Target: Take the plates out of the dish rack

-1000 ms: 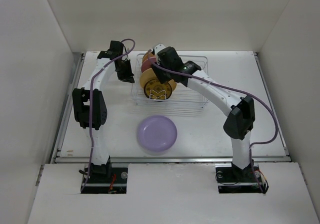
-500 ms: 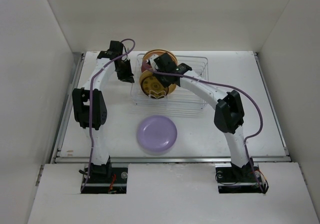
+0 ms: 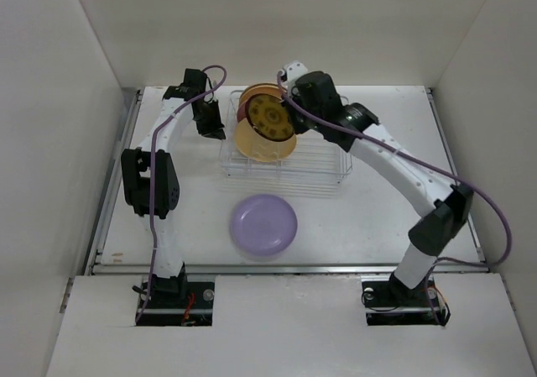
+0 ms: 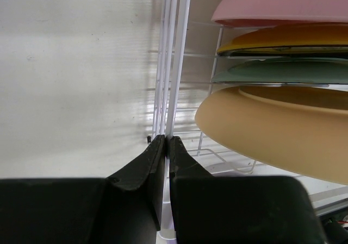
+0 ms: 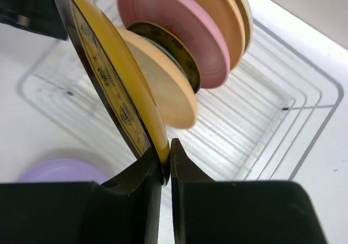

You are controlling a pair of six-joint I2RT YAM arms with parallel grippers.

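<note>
My right gripper holds the ornate plate [image 3: 270,118] and will next pull back and lower it, then let it go on the empty tabletop beside the lilac plate. That spot is below and back.
My right gripper [image 5: 166,160] is shut on the lower rim of a small ornate yellow-brown plate [image 5: 103,75], which hangs tilted above the dish rack [image 5: 304,130]. From above, that plate [image 3: 270,118] faces the camera over the rack's [image 3: 327,171] left part, with the right gripper [image 3: 290,125] at its right edge. Still upright in the rack are a cream plate [image 5: 163,86], a pink plate [image 5: 174,32] and others behind. My left gripper [image 4: 166,141] is shut on the rack's left rim wire [image 4: 176,64]. A lilac plate [image 3: 264,224] lies flat on the table before the rack.
The left wrist view shows the racked plates edge-on: pink [image 4: 283,5], orange-yellow [image 4: 283,37], teal [image 4: 272,73] and cream [image 4: 283,135]. White walls enclose the table on three sides. The right arm's elbow [image 3: 436,226] reaches out toward the table's right edge.
The right gripper has shut on the ornate yellow-brown plate and raised it out of its slot at the rack's front. The right elbow swung out to the right. The left arm has not moved.
</note>
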